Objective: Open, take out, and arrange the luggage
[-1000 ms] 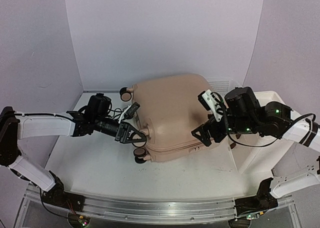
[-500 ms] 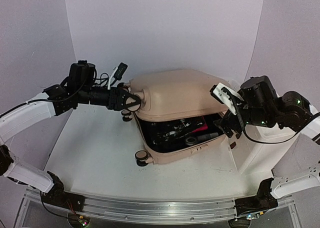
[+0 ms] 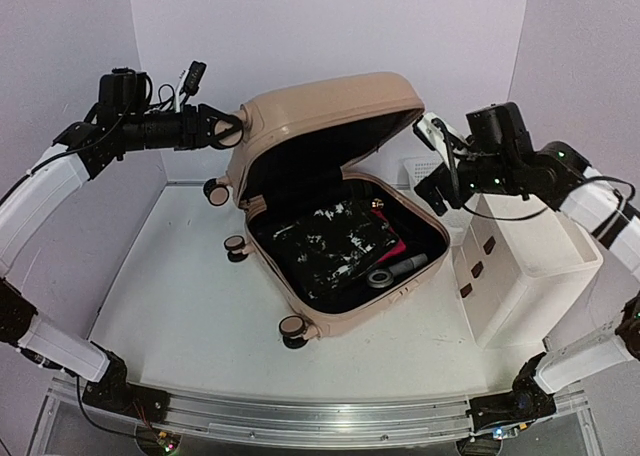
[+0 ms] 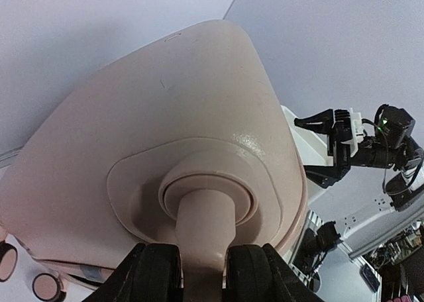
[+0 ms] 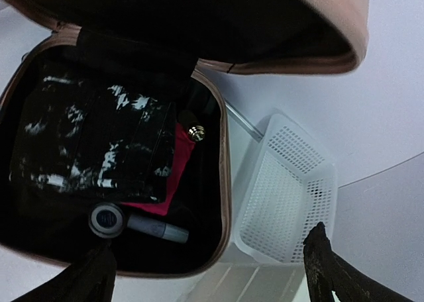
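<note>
I still have the lid leaning over the open shell (image 3: 425, 276), so I will swing its pink wheel stub (image 3: 236, 127) outward and up with my left gripper, then let go.
The pale pink luggage (image 3: 335, 126) lies open on the table, its lid raised steeply and its black lining showing. My left gripper (image 3: 232, 131) is shut on a pink wheel stub (image 4: 205, 226) at the lid's upper left corner and holds the lid up. In the lower shell (image 3: 425, 276) lie a black-and-white patterned pouch (image 3: 325, 238), a red item (image 5: 173, 173), a round tin (image 5: 108, 220), a grey tube (image 5: 159, 229) and a gold-capped thing (image 5: 195, 131). My right gripper (image 3: 440, 171) hovers open above the shell's right edge, its fingers (image 5: 321, 265) wide apart around nothing.
A white drawer cabinet (image 3: 530, 271) stands at the right of the luggage. A white mesh basket (image 5: 285, 196) sits behind it, between the luggage and the back wall. Black-tyred wheels (image 3: 292, 326) stick out at the shell's near left side.
The luggage went from shut to wide open: my left gripper rose up and back with the lid's corner. My right arm lifted off the shell and drew back to the right.
</note>
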Available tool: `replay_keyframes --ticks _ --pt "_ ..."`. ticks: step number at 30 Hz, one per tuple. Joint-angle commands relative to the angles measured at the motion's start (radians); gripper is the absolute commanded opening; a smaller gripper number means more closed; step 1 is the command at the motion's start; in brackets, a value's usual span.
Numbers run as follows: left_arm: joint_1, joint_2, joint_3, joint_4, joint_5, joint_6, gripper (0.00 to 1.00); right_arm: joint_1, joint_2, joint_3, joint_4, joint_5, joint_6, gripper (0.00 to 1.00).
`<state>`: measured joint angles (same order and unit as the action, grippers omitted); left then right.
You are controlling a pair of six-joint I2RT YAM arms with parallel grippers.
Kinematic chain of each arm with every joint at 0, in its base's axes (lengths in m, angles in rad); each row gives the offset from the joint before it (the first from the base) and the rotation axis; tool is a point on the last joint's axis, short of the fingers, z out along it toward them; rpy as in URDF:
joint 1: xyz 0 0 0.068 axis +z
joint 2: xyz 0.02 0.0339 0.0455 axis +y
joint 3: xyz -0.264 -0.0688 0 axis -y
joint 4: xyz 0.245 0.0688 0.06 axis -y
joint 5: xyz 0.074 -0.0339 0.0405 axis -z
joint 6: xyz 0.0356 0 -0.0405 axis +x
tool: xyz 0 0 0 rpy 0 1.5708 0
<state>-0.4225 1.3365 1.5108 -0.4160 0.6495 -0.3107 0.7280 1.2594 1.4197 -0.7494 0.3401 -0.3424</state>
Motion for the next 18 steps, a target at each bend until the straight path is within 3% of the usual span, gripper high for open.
replay_keyframes --ticks 1,6,10,13,14,16,18 --pt "0.099 0.033 0.112 -0.012 -0.147 -0.010 0.00 -0.174 0.112 0.068 0.222 -0.277 0.173 0.98" --pt "0.124 0.072 0.150 0.003 -0.124 -0.031 0.00 -0.287 0.271 0.100 0.481 -0.417 0.466 0.98" --pt "0.126 0.095 0.175 0.007 -0.101 -0.047 0.00 -0.290 0.445 0.227 0.600 -0.393 0.527 0.98" --pt "0.128 0.107 0.190 0.008 -0.083 -0.058 0.00 -0.295 0.568 0.330 0.684 -0.392 0.510 0.93" --pt "0.128 0.111 0.192 0.008 -0.079 -0.061 0.00 -0.299 0.607 0.348 0.729 -0.384 0.520 0.85" --pt "0.128 0.116 0.199 0.008 -0.071 -0.065 0.00 -0.317 0.671 0.375 0.832 -0.382 0.540 0.58" --pt "0.129 0.119 0.203 0.008 -0.066 -0.067 0.00 -0.324 0.728 0.419 0.875 -0.384 0.522 0.55"
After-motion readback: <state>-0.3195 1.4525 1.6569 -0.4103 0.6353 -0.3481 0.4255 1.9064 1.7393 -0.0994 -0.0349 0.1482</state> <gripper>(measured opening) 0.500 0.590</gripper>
